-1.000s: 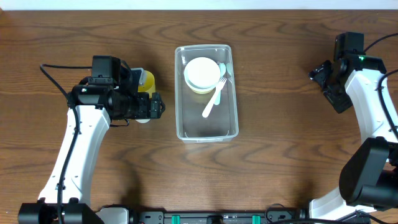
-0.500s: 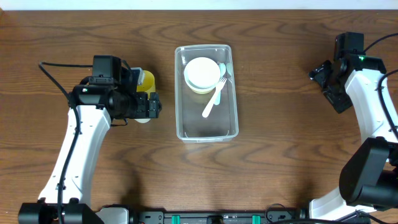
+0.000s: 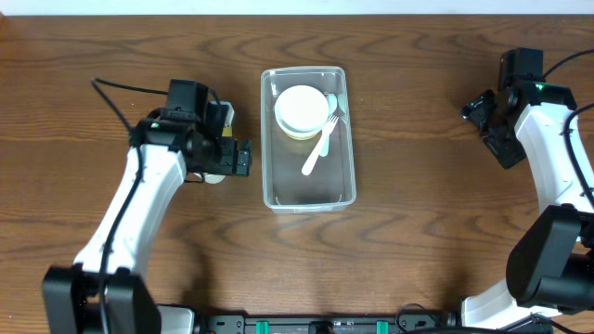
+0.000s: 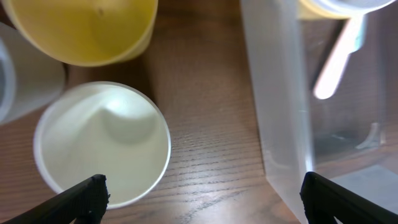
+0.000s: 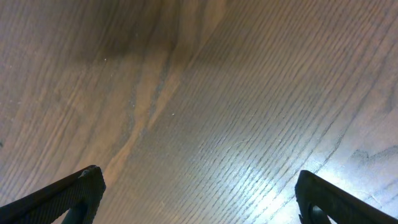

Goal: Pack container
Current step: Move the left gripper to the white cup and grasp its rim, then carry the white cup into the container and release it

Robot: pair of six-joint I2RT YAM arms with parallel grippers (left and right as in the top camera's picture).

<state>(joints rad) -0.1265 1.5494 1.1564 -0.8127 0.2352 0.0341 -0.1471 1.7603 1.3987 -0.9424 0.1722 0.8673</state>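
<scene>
I will next lower my left gripper to the white cup, fingers narrowing on both sides of the cup's side facing the container point(image 4: 166, 148).
The clear container point(image 3: 308, 190) stands at the table's middle. It holds a white bowl stacked on a yellow one point(image 3: 302, 109) and a white fork point(image 3: 320, 150). My left gripper point(image 3: 239, 162) hangs open and empty just left of the container. In the left wrist view the left gripper point(image 4: 205, 202) spans the gap between a white cup point(image 4: 102, 143) and the container wall point(image 4: 280, 124). A yellow cup point(image 4: 87, 28) stands beyond the white one. My right gripper point(image 3: 478, 111) is open and empty at the far right, and in the right wrist view the right gripper point(image 5: 199, 199) hangs over bare wood.
A grey-white cup point(image 4: 15, 74) shows at the left edge of the left wrist view, touching the other cups. In the overhead view my left arm hides most of the cups; slivers of the yellow cup point(image 3: 225, 115) and white cup point(image 3: 213, 177) show.
My left arm has swung and its wrist has moved a little right, closer to the container, hiding more of the yellow cup. The right arm has not moved.
</scene>
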